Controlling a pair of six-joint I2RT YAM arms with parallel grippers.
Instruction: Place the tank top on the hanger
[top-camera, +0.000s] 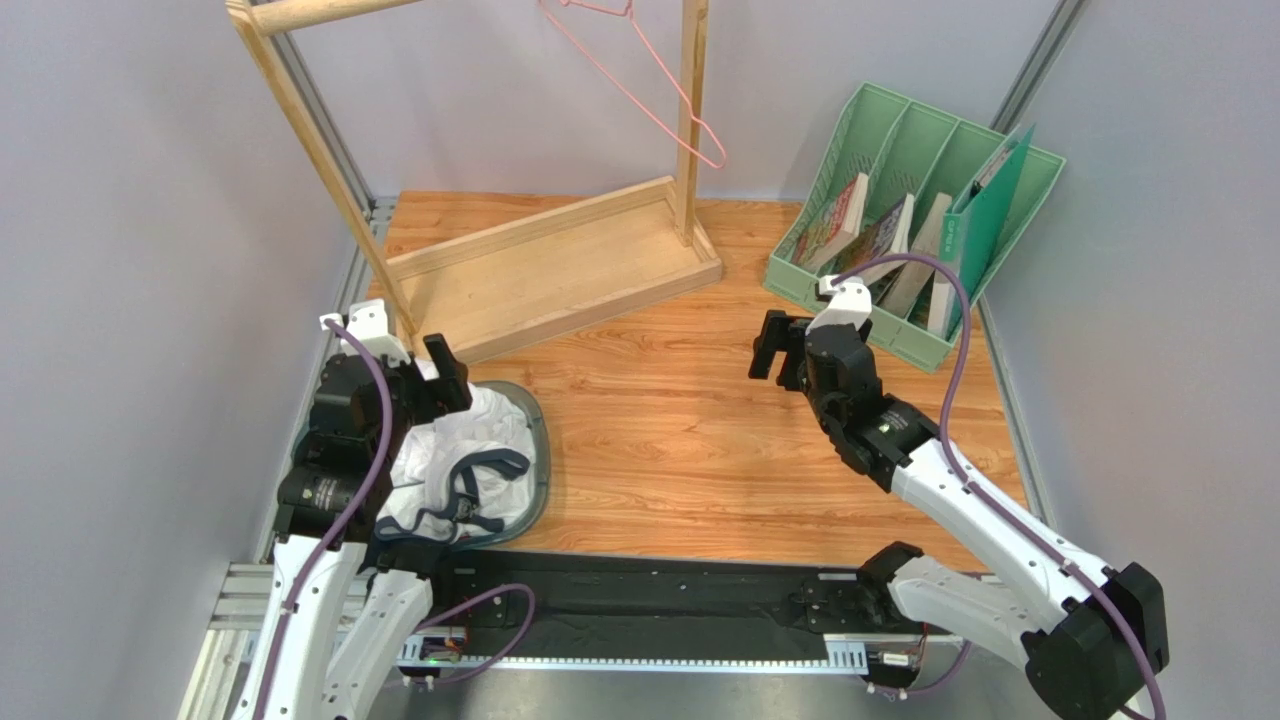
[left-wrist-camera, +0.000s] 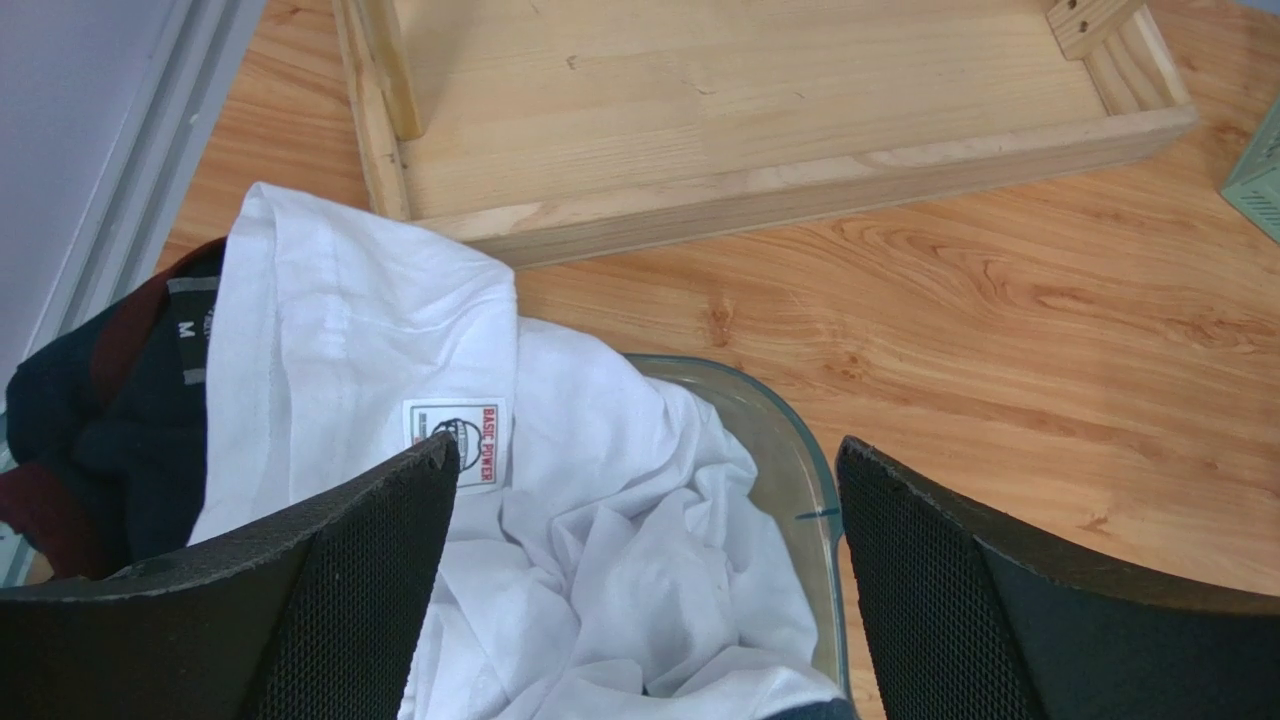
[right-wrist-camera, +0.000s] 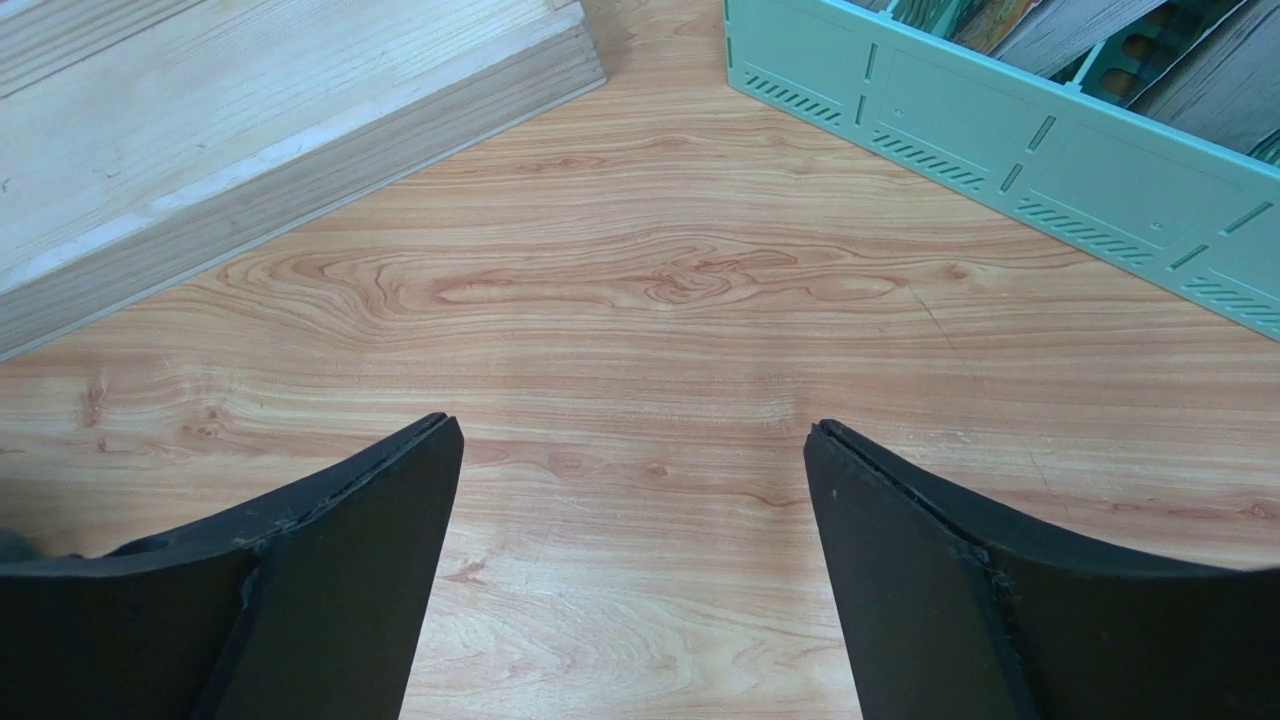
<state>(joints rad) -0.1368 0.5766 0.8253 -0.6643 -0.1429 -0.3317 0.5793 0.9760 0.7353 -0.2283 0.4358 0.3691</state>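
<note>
The tank top's cloth bunches up in crumpled white folds beside the navy trim, so the left gripper should move back next and lower its open fingers onto those folds.
The white tank top (top-camera: 458, 458) with navy trim lies crumpled in a grey-green basket (top-camera: 535, 450) at the near left. In the left wrist view the tank top (left-wrist-camera: 601, 510) shows its label, with the basket rim (left-wrist-camera: 796, 450) on its right. My left gripper (top-camera: 436, 375) hovers open high above the tank top, and its jaws (left-wrist-camera: 646, 458) stand wide apart. The pink wire hanger (top-camera: 661, 83) hangs from the wooden rack at the back. My right gripper (top-camera: 777, 348) is open and empty over bare table (right-wrist-camera: 631, 435).
The wooden rack's base tray (top-camera: 556, 270) lies at back centre, its posts (top-camera: 691, 120) rising from it. A green file organizer (top-camera: 917, 210) with books stands at the back right. A dark navy and maroon garment (left-wrist-camera: 90, 435) lies left of the tank top.
</note>
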